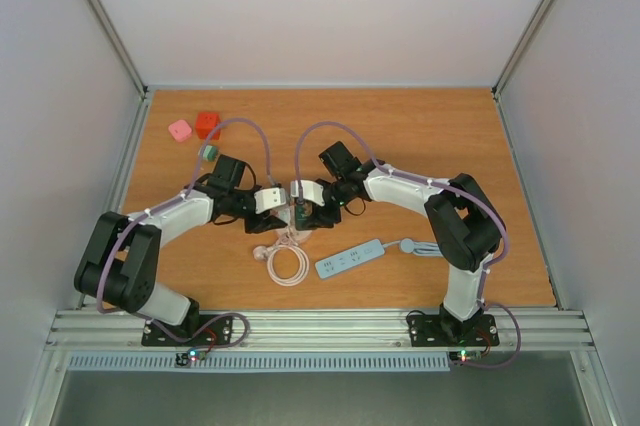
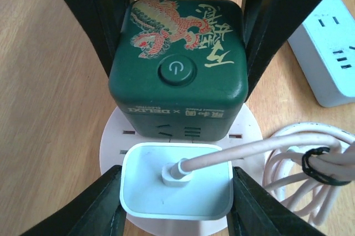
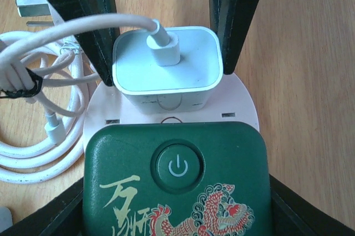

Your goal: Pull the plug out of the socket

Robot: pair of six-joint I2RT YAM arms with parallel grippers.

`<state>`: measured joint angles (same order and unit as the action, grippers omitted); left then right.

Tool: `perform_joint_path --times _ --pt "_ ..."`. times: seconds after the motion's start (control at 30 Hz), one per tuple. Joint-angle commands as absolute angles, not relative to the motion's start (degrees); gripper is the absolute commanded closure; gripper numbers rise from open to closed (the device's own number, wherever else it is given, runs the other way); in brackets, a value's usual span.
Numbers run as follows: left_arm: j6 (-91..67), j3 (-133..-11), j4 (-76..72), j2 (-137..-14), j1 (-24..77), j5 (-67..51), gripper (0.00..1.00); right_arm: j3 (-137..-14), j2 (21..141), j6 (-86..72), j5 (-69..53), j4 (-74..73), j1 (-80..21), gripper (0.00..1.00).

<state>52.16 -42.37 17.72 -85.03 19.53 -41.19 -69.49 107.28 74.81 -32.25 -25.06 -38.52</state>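
The spot beside the greenish block is to my left gripper's left in the top view, so my left gripper should next lift outward, then bring the plug down, then let go of it there.
The socket is a dark green cube with a dragon print and a power button, standing on a white round base. The white plug sits against the cube's near side, and its pale cable runs off to the right. My left gripper is shut on the plug, one finger on each side. My right gripper is shut on the green socket, with the plug just beyond it. In the top view both grippers meet at the socket, mid-table.
A coiled white cable tied with a black band lies just in front of the socket. A white power strip lies to its right. Red, pink and greenish blocks sit at the far left.
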Motion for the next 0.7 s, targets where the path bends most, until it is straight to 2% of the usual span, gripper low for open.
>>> perform_joint_path --times 0.0,0.37,0.67 --pt "49.28 -45.68 16.73 -84.31 18.67 -53.34 0.68 -68.29 109.78 74.14 -24.02 -27.26 -38.15 0.99" --pt "54.82 -39.22 11.06 -76.84 18.84 -47.04 0.66 -67.99 109.90 73.54 -23.67 -26.88 -38.16 0.99" --pt "45.18 -41.96 9.58 -79.59 19.03 -51.77 0.70 -67.48 109.96 72.86 -22.67 -26.03 -38.38 0.99"
